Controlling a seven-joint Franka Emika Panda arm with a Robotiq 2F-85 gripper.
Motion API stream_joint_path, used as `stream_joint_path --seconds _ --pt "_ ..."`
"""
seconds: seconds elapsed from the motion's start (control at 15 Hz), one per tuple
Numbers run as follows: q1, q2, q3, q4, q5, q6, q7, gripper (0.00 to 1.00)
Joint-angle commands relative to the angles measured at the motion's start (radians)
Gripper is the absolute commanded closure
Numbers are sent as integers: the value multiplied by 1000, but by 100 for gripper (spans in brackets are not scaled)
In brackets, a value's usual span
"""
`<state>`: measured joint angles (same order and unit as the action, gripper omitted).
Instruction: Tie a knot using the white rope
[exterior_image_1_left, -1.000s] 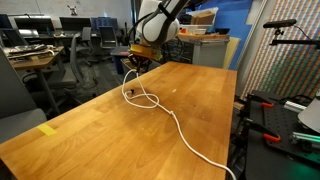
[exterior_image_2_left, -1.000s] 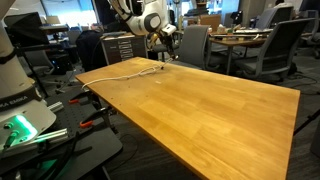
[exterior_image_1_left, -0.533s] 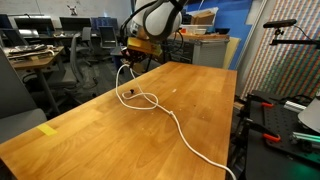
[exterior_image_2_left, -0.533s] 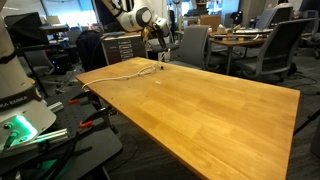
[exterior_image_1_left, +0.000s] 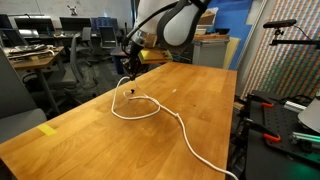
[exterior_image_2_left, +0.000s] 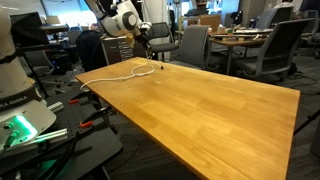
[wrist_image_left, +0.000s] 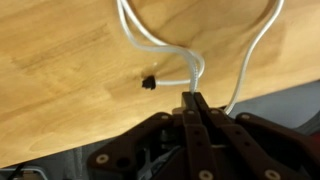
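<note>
The robot will next carry the part of the rope in its gripper back toward its own base and a little lower, and let go of it there, leaving the wood inside the loop (exterior_image_1_left: 124, 98) (wrist_image_left: 229, 42) bare.
The white rope (exterior_image_1_left: 176, 120) lies in a loose loop on the wooden table (exterior_image_1_left: 200, 100) and trails off toward the table's near right edge. One strand rises from the loop to my gripper (exterior_image_1_left: 131, 64), which hangs over the table's far left edge and is shut on it. In the wrist view the closed fingertips (wrist_image_left: 192, 100) pinch the white rope (wrist_image_left: 192, 68) just below a bend, and its small black tip (wrist_image_left: 150, 82) rests on the wood close by. In an exterior view the white rope (exterior_image_2_left: 118, 71) runs along the table's (exterior_image_2_left: 220, 105) far corner below the gripper (exterior_image_2_left: 146, 44).
Office chairs (exterior_image_2_left: 275, 50) and desks stand behind the table. A rack with equipment (exterior_image_1_left: 285, 115) is close to the table's right side. My own arm's base, with a green light (exterior_image_2_left: 20, 100), stands by the table's left corner in the second exterior view. A yellow tape patch (exterior_image_1_left: 47, 130) marks the table's left edge.
The gripper has moved sideways toward the table's edge, still shut on the rope. The loop on the table has been dragged along and pulled wider.
</note>
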<state>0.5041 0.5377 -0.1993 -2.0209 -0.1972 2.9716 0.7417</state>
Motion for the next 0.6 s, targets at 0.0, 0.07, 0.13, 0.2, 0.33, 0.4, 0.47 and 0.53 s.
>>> stream_joint_path --seconds 0.0,0.07,0.13,0.2,0.33,0.4,0.47,0.53 --pt "62 -23 4 -69 -44 -1 -94 98" --pt "77 -23 9 -73 -45 -10 -110 98" --pt "92 -22 11 -73 -43 -9 -127 98" --pt "103 -23 15 -73 -39 -11 -146 98" --pt "119 -25 23 -69 -32 -18 -185 92" --pt "128 -26 19 -66 -33 -31 -202 71" --pt "138 -26 6 -64 -39 -40 -216 66" --pt "144 -28 -4 -63 -48 -54 -236 57"
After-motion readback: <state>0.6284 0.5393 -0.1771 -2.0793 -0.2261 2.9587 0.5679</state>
